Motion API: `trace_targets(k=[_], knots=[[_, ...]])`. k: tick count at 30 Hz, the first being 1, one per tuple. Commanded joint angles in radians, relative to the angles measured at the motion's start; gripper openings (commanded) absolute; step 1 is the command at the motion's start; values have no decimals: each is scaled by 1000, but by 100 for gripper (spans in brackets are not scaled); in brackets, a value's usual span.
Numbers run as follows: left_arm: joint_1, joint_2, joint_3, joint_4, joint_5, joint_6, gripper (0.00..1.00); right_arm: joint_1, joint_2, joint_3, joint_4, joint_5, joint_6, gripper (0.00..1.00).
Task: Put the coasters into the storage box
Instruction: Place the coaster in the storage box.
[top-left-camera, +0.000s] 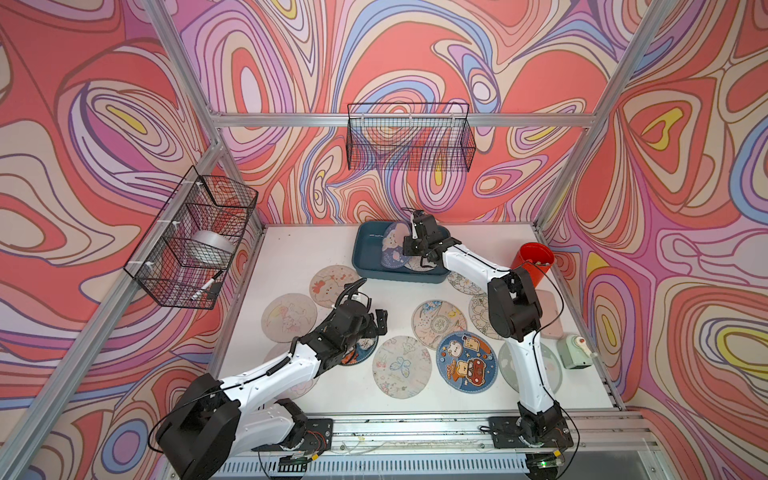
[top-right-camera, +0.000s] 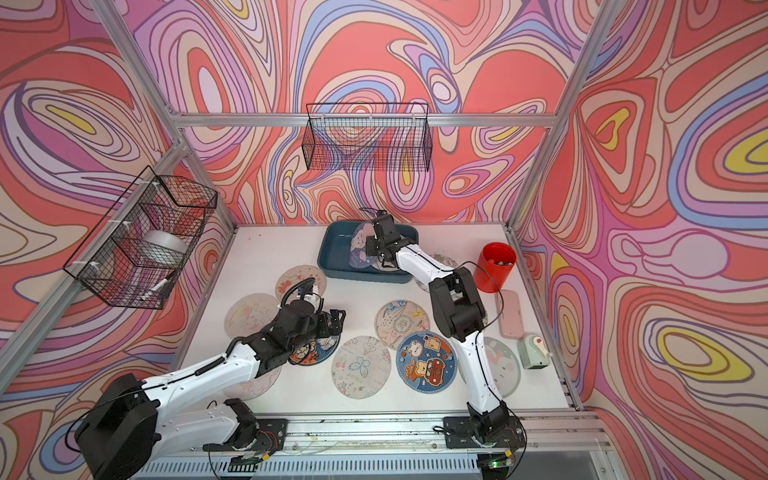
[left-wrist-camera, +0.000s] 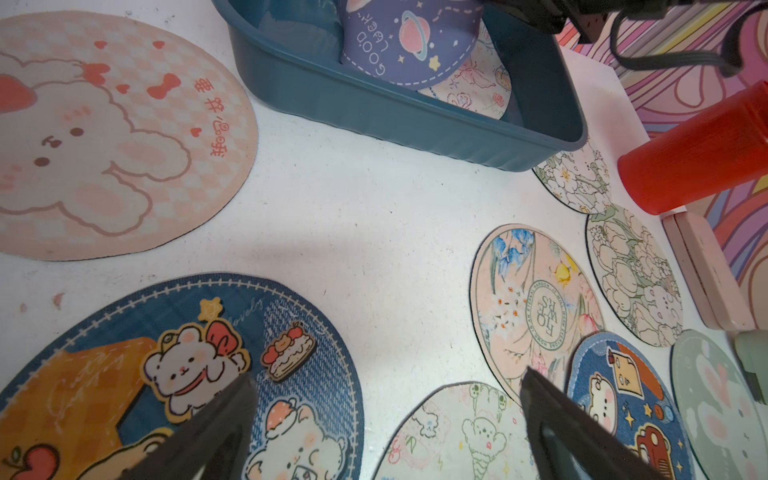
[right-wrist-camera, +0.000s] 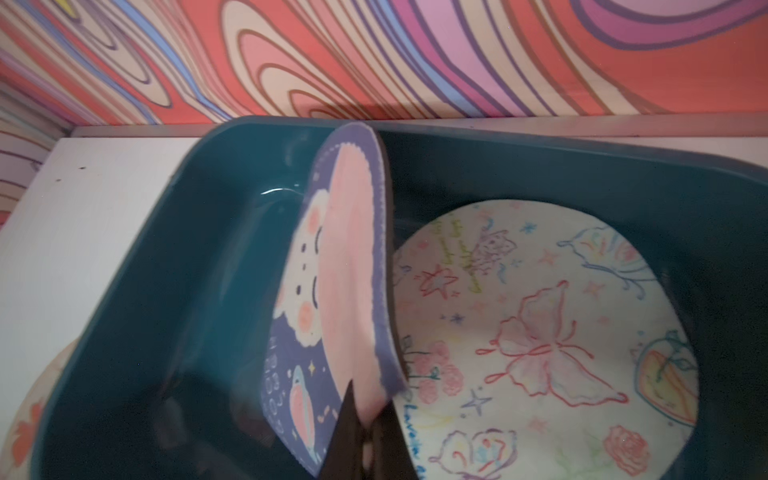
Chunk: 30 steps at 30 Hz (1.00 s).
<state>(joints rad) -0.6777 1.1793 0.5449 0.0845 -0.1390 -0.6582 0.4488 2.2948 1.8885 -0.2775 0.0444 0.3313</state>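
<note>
My right gripper moves over the butterfly coaster (right-wrist-camera: 552, 344) toward the box's end by the red cup next and releases the purple coaster (right-wrist-camera: 345, 270), since it stands inside the box's sides.
The teal storage box (top-left-camera: 365, 249) (right-wrist-camera: 166, 291) stands at the back of the table. A pale butterfly coaster (right-wrist-camera: 540, 332) lies flat inside it. My right gripper (right-wrist-camera: 368, 411) (top-left-camera: 411, 245) is shut on a purple coaster (right-wrist-camera: 345, 270) (left-wrist-camera: 407, 37) and holds it bent and on edge inside the box. My left gripper (left-wrist-camera: 384, 376) (top-left-camera: 380, 322) hangs open and empty above the table, between a blue bear coaster (left-wrist-camera: 166, 374) and a pale ice-cream coaster (left-wrist-camera: 457, 432). Several more coasters lie flat on the table, among them a pink rabbit coaster (left-wrist-camera: 104, 137) and a second blue bear coaster (top-left-camera: 466, 360).
A red cup (top-left-camera: 534, 262), a pink case (top-left-camera: 550, 316) and a small green device (top-left-camera: 575, 351) stand along the table's right edge. Black wire baskets hang on the back wall (top-left-camera: 409, 137) and the left wall (top-left-camera: 195, 237).
</note>
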Motion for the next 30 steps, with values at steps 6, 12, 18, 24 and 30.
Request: trace_targets(k=[6, 12, 18, 24, 30], knots=[[24, -5, 7, -1, -47, -37, 100, -18, 54, -21, -40, 148, 45, 0], [47, -6, 7, -45, -54, -82, 100, -19, 102, 22, -84, 140, 42, 4], [83, 6, 10, -95, -40, -143, 100, -21, 91, 36, -120, 171, 29, 39], [106, 17, 27, -163, -58, -188, 100, -21, 7, 2, -125, 212, -13, 71], [133, 43, 48, -226, -62, -228, 100, -19, -103, -48, -117, 187, -62, 80]])
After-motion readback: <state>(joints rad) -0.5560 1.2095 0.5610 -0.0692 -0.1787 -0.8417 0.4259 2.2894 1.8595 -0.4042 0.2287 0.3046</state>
